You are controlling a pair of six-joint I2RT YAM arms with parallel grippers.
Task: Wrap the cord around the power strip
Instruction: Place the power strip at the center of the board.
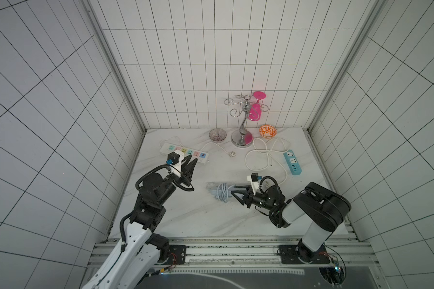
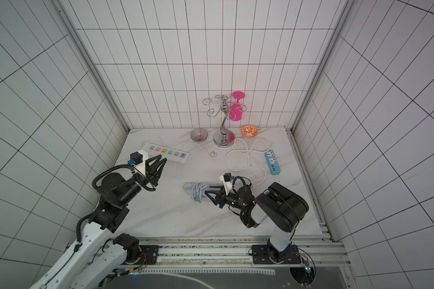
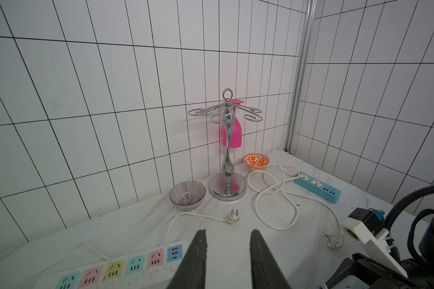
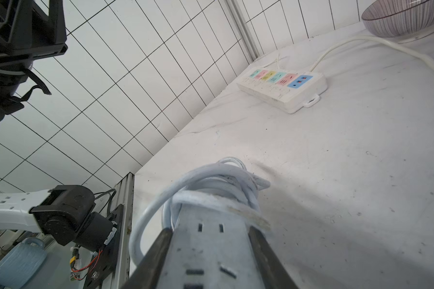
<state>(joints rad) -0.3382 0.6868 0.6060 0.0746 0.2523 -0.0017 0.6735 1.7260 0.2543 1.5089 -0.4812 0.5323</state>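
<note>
Bare tabletop is below my right gripper and outward of the cord, so my right gripper will turn outward, lower the near end of the power strip and let it go.
The pale blue-grey power strip (image 1: pixel 212 192) (image 2: pixel 189 188) lies on the white table, near the middle. Its cord (image 1: pixel 222 192) (image 2: pixel 198 192) is looped in several turns around the strip's middle. My right gripper (image 1: pixel 232 192) (image 2: pixel 208 194) (image 4: pixel 210 230) is shut on the strip's near end, one finger on each long side; in the right wrist view the power strip (image 4: pixel 206 250) fills the gap and the cord (image 4: pixel 211 180) sits just beyond the fingertips. My left gripper (image 1: pixel 194 157) (image 2: pixel 163 157) (image 3: pixel 229 232) hangs open and empty above the table, up and to the left.
A white strip with multicoloured sockets (image 1: pixel 183 152) lies under the left gripper, its plug (image 1: pixel 232 153) to the right. A bright blue strip (image 1: pixel 292 161) with looped white cable (image 1: pixel 261 155) lies at the right. At the back stand a metal rack (image 1: pixel 243 130) with a pink glass (image 1: pixel 254 111) and two bowls (image 1: pixel 217 135) (image 1: pixel 267 130).
</note>
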